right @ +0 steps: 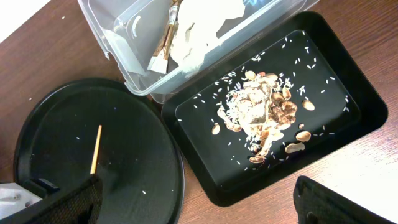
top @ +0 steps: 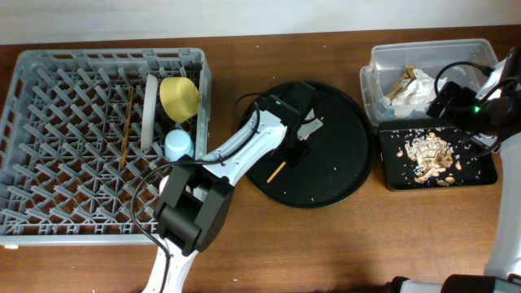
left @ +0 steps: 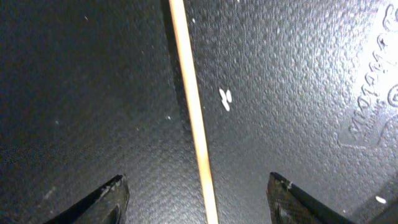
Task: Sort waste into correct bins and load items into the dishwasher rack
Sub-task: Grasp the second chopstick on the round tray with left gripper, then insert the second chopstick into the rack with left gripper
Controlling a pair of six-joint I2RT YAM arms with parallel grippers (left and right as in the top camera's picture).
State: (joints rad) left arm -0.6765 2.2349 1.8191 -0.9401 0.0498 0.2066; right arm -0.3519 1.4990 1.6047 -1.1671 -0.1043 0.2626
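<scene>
My left gripper moves down over the body of the thin wooden chopstick and closes next, since the chopstick already runs between my two open fingers.
A thin wooden chopstick (left: 194,118) lies on the large round black tray (top: 342,175). My left gripper (left: 198,199) is open just above the chopstick, one finger on each side, not touching it; in the overhead view the gripper (top: 297,149) covers the chopstick's (top: 276,172) middle. My right gripper (right: 199,205) is open and empty, held above the shallow black tray (right: 348,74) of brown food scraps (right: 264,112). The clear tub (top: 373,81) holds white napkins (top: 413,88). The grey rack (top: 49,163) holds a yellow bowl (top: 179,96), a pale plate (top: 149,110) on edge, a blue cup (top: 178,145) and another chopstick (top: 128,126). A pink cup is partly in view in the rack, mostly hidden by my left arm.
The round black tray sits between the rack and the two bins, with a few white crumbs on it. The clear tub (right: 124,56) and black tray (top: 484,175) stand close together at the right. Brown table (top: 326,244) shows along the front.
</scene>
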